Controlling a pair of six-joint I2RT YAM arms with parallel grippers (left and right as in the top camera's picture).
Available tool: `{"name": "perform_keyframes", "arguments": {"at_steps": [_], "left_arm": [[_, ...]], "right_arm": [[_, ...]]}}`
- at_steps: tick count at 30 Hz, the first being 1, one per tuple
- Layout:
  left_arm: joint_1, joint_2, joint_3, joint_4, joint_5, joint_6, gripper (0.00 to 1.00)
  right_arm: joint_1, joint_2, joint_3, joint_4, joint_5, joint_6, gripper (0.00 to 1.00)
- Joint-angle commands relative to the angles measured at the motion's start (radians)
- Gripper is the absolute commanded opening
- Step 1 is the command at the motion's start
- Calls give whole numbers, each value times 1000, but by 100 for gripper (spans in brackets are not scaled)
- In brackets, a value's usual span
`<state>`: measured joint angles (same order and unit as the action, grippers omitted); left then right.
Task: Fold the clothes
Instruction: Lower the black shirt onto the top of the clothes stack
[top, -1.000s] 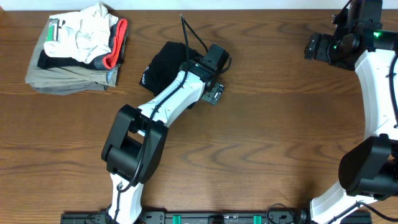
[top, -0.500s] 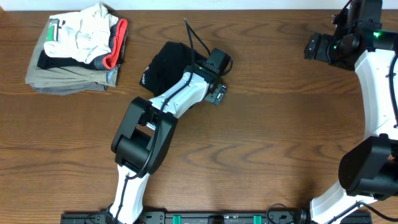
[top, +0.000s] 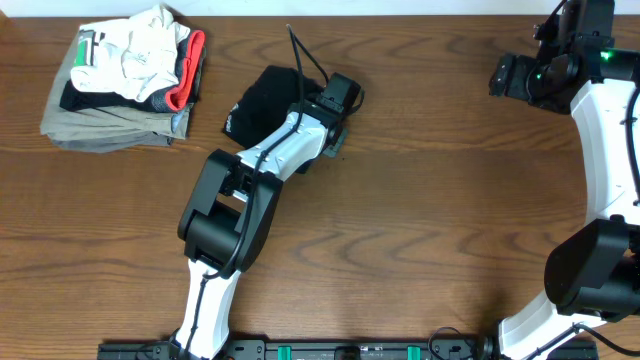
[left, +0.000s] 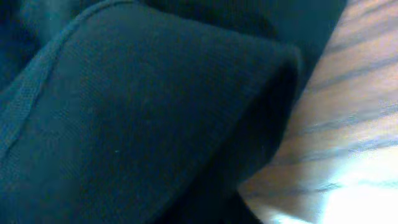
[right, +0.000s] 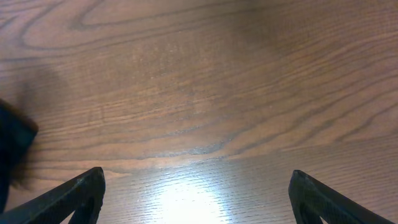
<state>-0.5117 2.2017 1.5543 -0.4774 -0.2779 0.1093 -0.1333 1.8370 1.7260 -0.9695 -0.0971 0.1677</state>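
Next, as the folded stack sits left of my left gripper in the overhead view, the gripper should lift the black top over its white garment (top: 122, 58) and release it.
The clothes (top: 262, 100), a black soft top, lie bunched on the wooden table (top: 420, 230) at centre back. My left gripper (top: 331, 141) is down at the top's right edge and shut on the fabric. In the left wrist view dark cloth (left: 137, 112) with a stitched seam fills nearly everything and hides the fingers; bare wood (left: 360, 124) shows at the right. My right gripper (top: 503, 75) hovers at the far right back, well away from the top. It is open over bare wood (right: 199, 93), its two fingertips (right: 81, 193) wide apart with nothing between them.
A stack of folded khaki, white and red-trimmed garments (top: 125, 75) sits at the back left corner. A dark blurred shape (right: 12, 155) touches the left edge of the right wrist view. A black cable (top: 300, 55) rises from the left wrist.
The left gripper has dropped onto the top's right edge and closed on the fabric; its open jaws showed beside the cloth before. The right arm has not moved.
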Motion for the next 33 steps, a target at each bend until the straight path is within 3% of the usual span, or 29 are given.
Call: {"name": "perform_keyframes", "arguments": {"at_steps": [1,10,18,24,33], "left_arm": [[17,34,-7,-21,-140,40,6],[39,-123,30,-29,-162,54,6],[146,-304,73,37,-162,108,6],[241,-379,73,156,-162,173,6],[390,-394,73,483,-191,336,6]], "right_arm": [[-4,1,-2,-3,-4,-8,93],[-4,1,-2,-3,-4,-8,93],[-4,1,-2,-3,-4,-8,92],[-4,1,-2,-3,-5,-8,92],[-4,1,-4,-11,-5,-8,92]]}}
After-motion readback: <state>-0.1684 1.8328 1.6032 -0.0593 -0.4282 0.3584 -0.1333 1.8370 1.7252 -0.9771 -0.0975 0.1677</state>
